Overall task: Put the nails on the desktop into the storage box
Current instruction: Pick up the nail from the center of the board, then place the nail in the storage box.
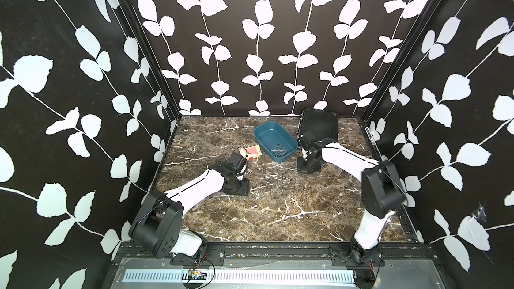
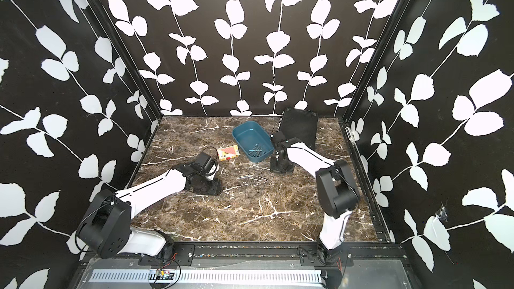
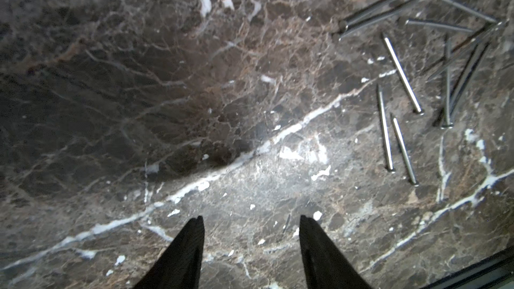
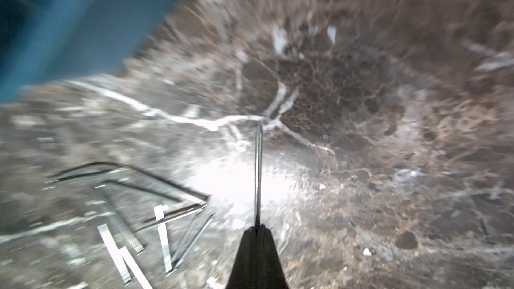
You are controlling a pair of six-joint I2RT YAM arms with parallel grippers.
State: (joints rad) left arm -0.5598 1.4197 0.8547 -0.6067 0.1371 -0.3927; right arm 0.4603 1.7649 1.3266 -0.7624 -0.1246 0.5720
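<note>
The nails inside the storage box (image 1: 277, 151) lie outward, toward the card box. I will next raise my right gripper outward over the storage box's side between and let go of the nail above them.
The teal storage box (image 1: 266, 134) (image 2: 246, 134) stands at the back of the desktop (image 1: 250, 218) with several nails (image 1: 278, 151) inside. More nails (image 1: 278, 184) (image 2: 253, 185) lie loose in the middle of the desktop. In the right wrist view my right gripper (image 4: 258, 226) is shut on a thin nail (image 4: 258, 173) that sticks straight out past its tips, above the desktop beside the box's wall (image 4: 55, 29). This view is blurred. My left gripper (image 3: 251, 218) is open over bare marble with nothing between its jaws. The loose nails (image 3: 403, 79) lie off to one side of it.
A small red-and-yellow card box (image 1: 253, 152) (image 2: 228, 153) lies just left of the storage box. A black ribbed case (image 1: 319, 122) (image 2: 300, 125) lies at the back right, behind my right wrist. Black leaf-patterned walls close in three sides.
</note>
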